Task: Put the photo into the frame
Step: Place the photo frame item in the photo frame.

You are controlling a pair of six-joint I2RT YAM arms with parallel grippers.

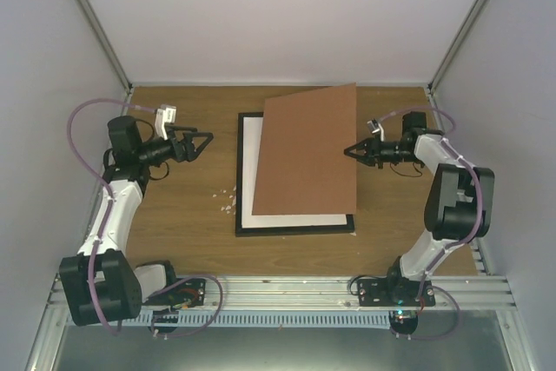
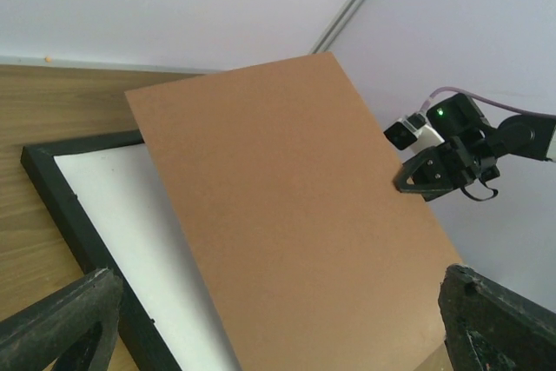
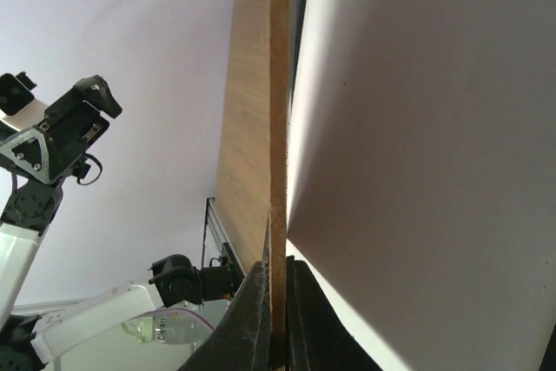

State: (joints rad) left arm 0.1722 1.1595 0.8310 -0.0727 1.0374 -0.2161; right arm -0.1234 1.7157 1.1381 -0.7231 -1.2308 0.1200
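Observation:
Next, my right gripper comes down, moving left in the top view to release the board. The frame's white sheet [image 3: 434, 171] lies below it and toward that side.
The black frame [image 1: 240, 182] lies flat mid-table with a white sheet [image 1: 250, 171] in it. No sunflower print shows in any view. A brown backing board [image 1: 308, 149] is tilted over the frame's right part. My right gripper [image 1: 352, 150] is shut on the board's right edge; in the right wrist view its fingers [image 3: 261, 310] pinch the thin board edge [image 3: 280, 128]. My left gripper [image 1: 208, 141] is open and empty, left of the frame and apart from it. In the left wrist view the board [image 2: 287, 215], frame [image 2: 61, 197] and white sheet [image 2: 130, 206] show beyond its spread fingers [image 2: 61, 323].
Small white crumbs [image 1: 228, 197] lie on the wooden table [image 1: 174, 215] left of the frame. White enclosure walls stand at the back and both sides. A metal rail [image 1: 287, 288] runs along the near edge by the arm bases.

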